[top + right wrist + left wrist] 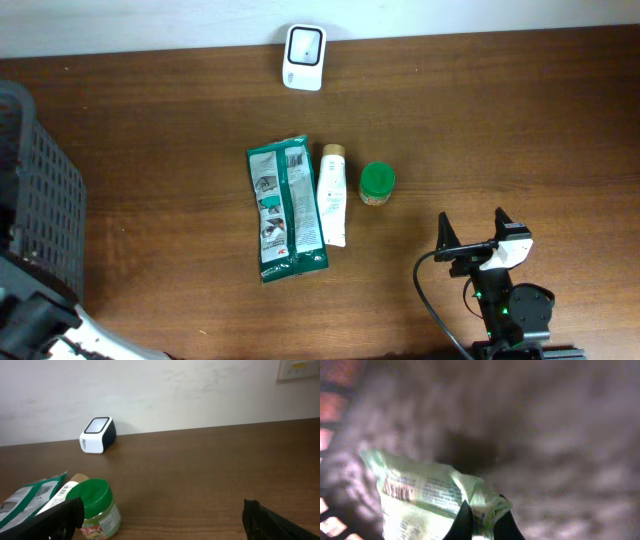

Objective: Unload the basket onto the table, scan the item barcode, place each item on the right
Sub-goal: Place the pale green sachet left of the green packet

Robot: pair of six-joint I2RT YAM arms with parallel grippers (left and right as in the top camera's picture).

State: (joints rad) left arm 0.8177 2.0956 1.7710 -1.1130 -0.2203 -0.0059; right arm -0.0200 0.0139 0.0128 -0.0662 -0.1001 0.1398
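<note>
The left gripper carries the packet up out of the basket next, then down to the green pouch's basket-side edge [254, 206] to release it, since the tabletop there is clear.
In the left wrist view my left gripper [484, 521] is shut on the crumpled corner of a pale green printed packet [420, 502], over a blurred dark surface. The overhead view shows only part of the left arm [40, 330], at the bottom left by the basket. The white barcode scanner [303, 57] stands at the table's far edge and also shows in the right wrist view, scanner [97, 435]. My right gripper [473, 232] stands open over the table at the front right, nothing between its fingers.
A green pouch [286, 208], a white tube [332, 193] and a green-lidded jar [377, 183] lie side by side mid-table. The jar [97, 507] is just left of my right gripper [165, 520]. A grey mesh basket [35, 190] stands at the left edge.
</note>
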